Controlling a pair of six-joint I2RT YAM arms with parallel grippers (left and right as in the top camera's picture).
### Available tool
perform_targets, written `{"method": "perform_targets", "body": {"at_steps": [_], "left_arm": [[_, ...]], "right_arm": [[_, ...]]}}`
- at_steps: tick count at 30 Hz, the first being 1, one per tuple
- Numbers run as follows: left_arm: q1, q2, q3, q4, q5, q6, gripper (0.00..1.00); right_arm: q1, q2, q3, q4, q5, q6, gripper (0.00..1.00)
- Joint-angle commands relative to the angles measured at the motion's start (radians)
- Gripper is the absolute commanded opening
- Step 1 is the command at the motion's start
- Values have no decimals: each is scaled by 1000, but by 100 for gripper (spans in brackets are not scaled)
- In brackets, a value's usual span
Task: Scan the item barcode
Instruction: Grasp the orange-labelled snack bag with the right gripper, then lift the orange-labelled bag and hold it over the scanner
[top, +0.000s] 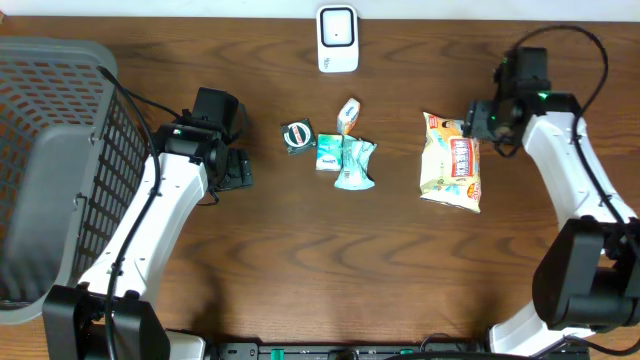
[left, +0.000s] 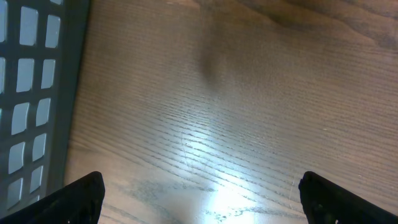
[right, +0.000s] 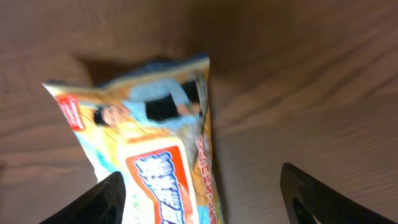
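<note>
Bare wood at the bag's edge by the red logo (top: 477, 172) (right: 209, 186) leaves finger room. My right gripper draws back and down next onto that edge below it.
The item, a yellow and orange snack bag (top: 452, 160), lies flat on the table right of centre. In the right wrist view the bag (right: 149, 149) sits between my right gripper's (right: 202, 199) spread fingers, close to the left fingertip (right: 106, 199), with bare wood between it and the other one. That gripper (top: 474, 124) hovers open over the bag's top right corner. A white barcode scanner (top: 338, 38) stands at the far edge, centre. My left gripper (top: 238, 170) is open over bare wood (left: 202, 199), holding nothing. No barcode shows on the bag.
A grey mesh basket (top: 60, 160) fills the left side, and its wall (left: 31, 93) shows in the left wrist view. A small square dark packet with a round label (top: 298, 136), teal packets (top: 345, 160) and a small carton (top: 348, 116) lie mid-table.
</note>
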Motion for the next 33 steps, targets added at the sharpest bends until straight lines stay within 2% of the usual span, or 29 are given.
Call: {"method": "perform_targets", "body": {"at_steps": [1,16,17,22,27,33], "left_arm": [[5,-14,4,-5,-9,-5,98],[5,-14,4,-5,-9,-5,98],[5,-14,4,-5,-9,-5,98],[5,-14,4,-5,-9,-5,98],[5,-14,4,-5,-9,-5,97],[5,-14,4,-5,-9,-5,98]], "right_arm": [[-12,2,-72,24,-115,-19,74],[11,3,-364,312,-184,-15,73],[11,3,-369,314,-184,-15,69],[11,3,-366,312,-218,-14,1],[11,-2,-293,311,-396,-10,1],[11,-6,-98,308,-506,0,1]]}}
